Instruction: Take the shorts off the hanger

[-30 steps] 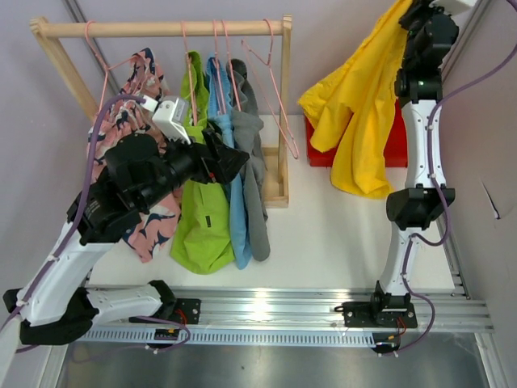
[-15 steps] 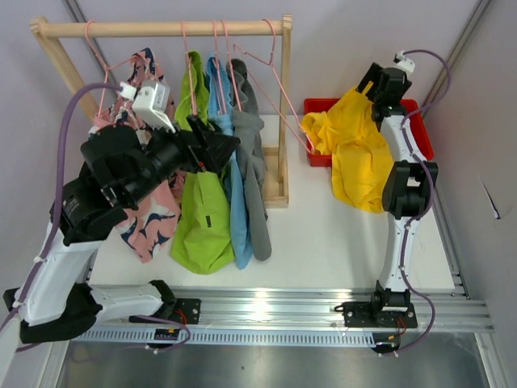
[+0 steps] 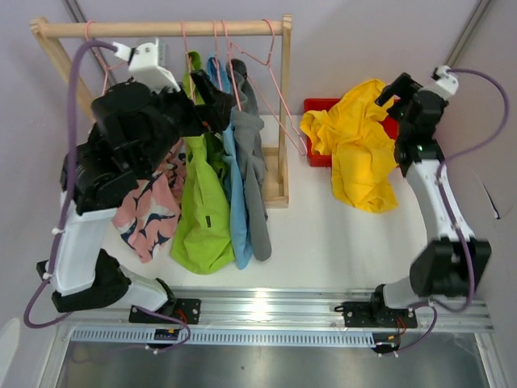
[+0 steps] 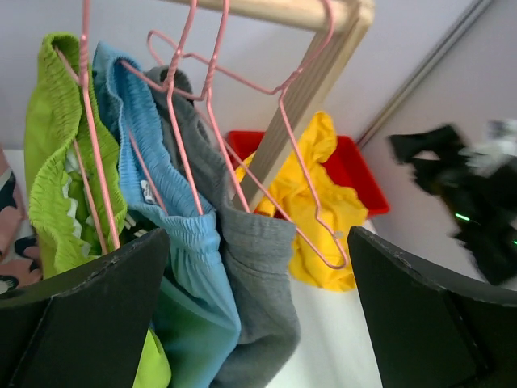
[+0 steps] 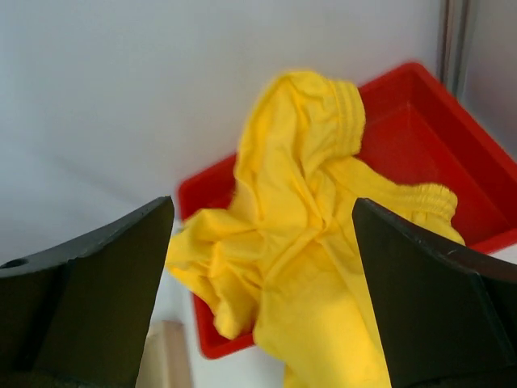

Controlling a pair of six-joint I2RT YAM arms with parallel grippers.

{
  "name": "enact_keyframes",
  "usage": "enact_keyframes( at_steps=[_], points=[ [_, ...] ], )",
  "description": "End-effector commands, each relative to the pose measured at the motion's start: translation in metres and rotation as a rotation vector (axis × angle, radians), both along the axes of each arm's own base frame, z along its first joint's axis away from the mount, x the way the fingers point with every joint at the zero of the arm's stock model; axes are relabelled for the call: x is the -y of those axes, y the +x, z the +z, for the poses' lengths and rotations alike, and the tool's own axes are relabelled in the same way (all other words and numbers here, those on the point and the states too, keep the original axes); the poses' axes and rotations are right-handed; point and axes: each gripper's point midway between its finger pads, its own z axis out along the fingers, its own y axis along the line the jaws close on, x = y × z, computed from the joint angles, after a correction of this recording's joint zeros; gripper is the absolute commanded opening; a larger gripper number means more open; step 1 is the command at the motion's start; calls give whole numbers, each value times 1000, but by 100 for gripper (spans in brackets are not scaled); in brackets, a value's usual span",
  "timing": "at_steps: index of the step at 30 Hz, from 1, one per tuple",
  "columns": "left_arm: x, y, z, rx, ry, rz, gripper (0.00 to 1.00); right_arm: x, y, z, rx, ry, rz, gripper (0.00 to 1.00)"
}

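Observation:
My left gripper lowers outward and to the right in the top view, onto the grey shorts' hanger wire [image 3: 230, 61] [image 4: 212, 107] under the hanger's neck next, as those shorts still hang there.
Four shorts hang on pink hangers from the wooden rail [image 3: 161, 29]: pink patterned [image 3: 149, 214], lime green [image 3: 198, 218], light blue [image 3: 237, 214] and grey [image 3: 257, 174]. The yellow shorts [image 3: 359, 158] lie crumpled over the red bin [image 3: 317, 106] and spill onto the table. My left gripper [image 3: 216, 90] is open, high up by the hanger necks; its wrist view has the light blue shorts [image 4: 161, 186] and grey shorts [image 4: 258, 275] between its fingers, untouched. Above the yellow shorts [image 5: 323, 267] my right gripper [image 3: 396, 89] stands open and holds nothing.
One empty pink hanger [image 3: 275, 97] hangs at the rail's right end, beside the rack's upright post [image 3: 284, 105]. The rack's wooden base [image 3: 275, 192] sits on the white table. A metal rail [image 3: 266, 311] carries the arm bases along the near edge.
My right gripper opened and let the yellow shorts drop onto the red bin as that arm swung down and toward the front. The left arm rose toward the rail.

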Motion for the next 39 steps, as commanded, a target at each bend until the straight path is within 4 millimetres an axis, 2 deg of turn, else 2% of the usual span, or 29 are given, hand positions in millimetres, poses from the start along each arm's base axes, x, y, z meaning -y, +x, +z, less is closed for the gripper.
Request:
enact_keyframes(
  at_steps=[1,2,3,4,5,6,9,11,12,16,22,28,32,35,36,38,39],
  points=[
    [6,24,-18,-12,86,66,99,-15,-39,2,81,29,21,99],
    [10,26,-18,-8,80,57,99,-15,-48,1,87,27,21,100],
    [15,28,-19,-7,78,47,99,-14,-63,10,114,29,20,100],
    [17,30,-16,0,70,48,99,-15,-70,6,109,26,27,99],
    [21,36,-15,11,67,56,98,-14,-76,-11,75,23,26,100],
    [19,40,-13,18,67,80,98,-14,-84,-10,81,25,27,99],
    [16,52,-11,38,70,139,98,-15,-96,-33,25,25,34,99],
    [15,61,-14,40,80,160,98,-13,-105,-34,35,23,31,100],
    [18,66,-14,44,75,165,98,-16,-109,-48,15,24,43,99],
    [27,83,-26,27,88,178,98,-14,-116,-58,-13,17,41,99],
    [46,108,-46,0,102,184,95,-19,-124,-49,12,26,65,99],
    [48,127,-54,-11,85,213,92,-17,-132,-46,10,14,61,99],
    [41,137,-60,-20,93,256,89,-18,-133,-46,12,15,67,98],
    [38,141,-63,-24,105,272,79,-18,-134,-44,16,12,68,98],
    [37,143,-65,-26,111,278,70,-19,-133,-43,17,12,69,97],
    [34,146,-68,-30,123,291,63,-18,-134,-44,18,13,68,97],
    [34,148,-68,-28,122,292,55,-18,-133,-45,16,13,66,97]
  ],
)
